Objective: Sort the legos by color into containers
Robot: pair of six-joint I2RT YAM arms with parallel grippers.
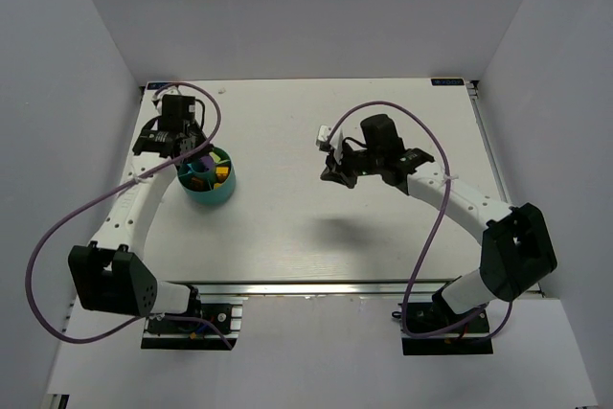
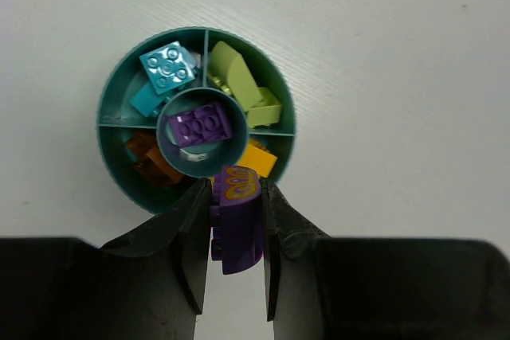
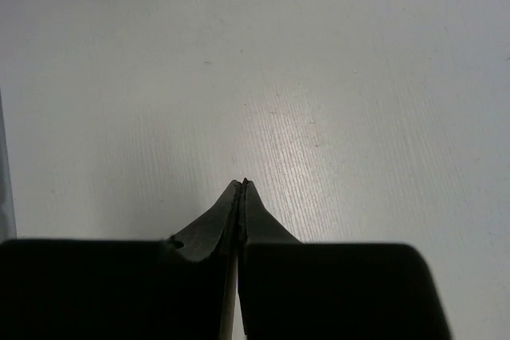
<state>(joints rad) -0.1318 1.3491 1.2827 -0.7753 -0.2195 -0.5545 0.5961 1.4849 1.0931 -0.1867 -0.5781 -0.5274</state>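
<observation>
I should lower my left gripper next over the bowl's central ring [image 1: 202, 170] [image 2: 202, 132] below it and let go of the purple brick there, because another purple brick is already inside.
The round teal bowl [image 2: 111, 109] stands at the left of the table [image 1: 213, 177]. Its central ring holds a purple brick [image 2: 202, 126]. Other compartments hold cyan bricks [image 2: 167, 69], lime green bricks [image 2: 239, 81], an orange brick [image 2: 259, 158] and brown bricks [image 2: 147, 161]. My left gripper [image 2: 237, 197] is shut on a purple brick [image 2: 237, 224] with yellow ovals, held above the bowl's near rim. My right gripper [image 3: 243, 185] is shut and empty above bare table near the middle [image 1: 335, 171].
White walls enclose the table on three sides. The bowl stands close to the left wall and the left arm [image 1: 134, 208]. A metal rail [image 1: 316, 286] runs along the near edge.
</observation>
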